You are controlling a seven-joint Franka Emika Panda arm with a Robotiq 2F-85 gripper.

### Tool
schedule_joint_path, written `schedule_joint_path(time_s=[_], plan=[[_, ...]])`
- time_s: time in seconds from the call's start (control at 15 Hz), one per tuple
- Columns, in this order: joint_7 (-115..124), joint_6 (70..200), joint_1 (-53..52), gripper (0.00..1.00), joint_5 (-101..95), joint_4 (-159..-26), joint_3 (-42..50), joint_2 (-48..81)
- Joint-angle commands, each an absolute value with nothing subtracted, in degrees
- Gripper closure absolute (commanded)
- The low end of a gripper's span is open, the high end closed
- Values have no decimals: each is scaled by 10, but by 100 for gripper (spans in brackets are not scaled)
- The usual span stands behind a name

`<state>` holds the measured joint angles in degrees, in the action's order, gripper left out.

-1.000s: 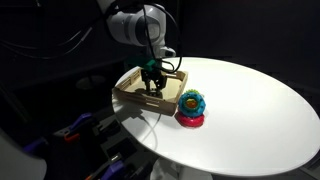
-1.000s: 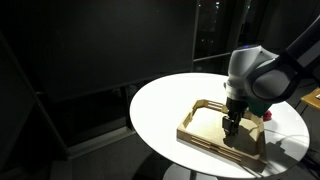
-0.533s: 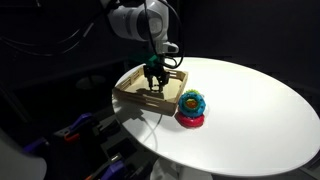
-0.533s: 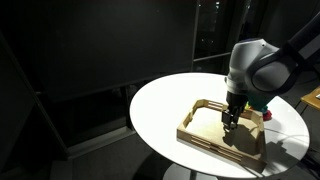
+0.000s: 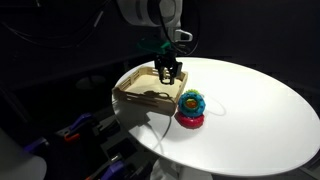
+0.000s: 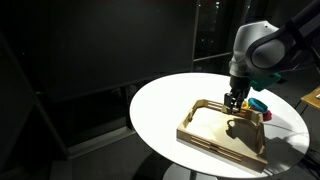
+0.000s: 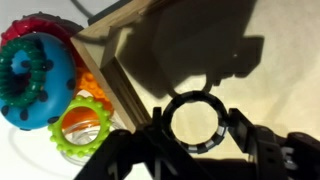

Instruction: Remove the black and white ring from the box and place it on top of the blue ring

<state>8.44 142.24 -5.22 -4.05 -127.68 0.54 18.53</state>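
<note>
The toy stack is outside the box, so my gripper should next move past the side of the box and over the blue ring's edge by the yellow-green toothed ring.
My gripper is shut on the black and white ring, which lies flat between the fingers. It hangs above the light wood box, whose floor carries the gripper's shadow. In both exterior views the gripper is raised over the box. The blue ring sits in the toy stack outside the box's wall, with orange showing beneath it. The stack also shows in an exterior view, beside the box.
A green toothed ring and a red-pink ring belong to the stack. The round white table ends near the box; dark surroundings lie beyond. Cables hang below the table edge.
The gripper has risen out of the box with the black and white ring and moved toward the stack side.
</note>
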Motion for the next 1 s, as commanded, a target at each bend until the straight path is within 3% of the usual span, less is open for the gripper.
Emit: schedule_joint_path(time_s=[0.0, 0.93], plan=[[99, 1376, -38, 58, -40, -1242, 20, 184], [141, 1306, -5, 58, -52, -1187, 73, 217]])
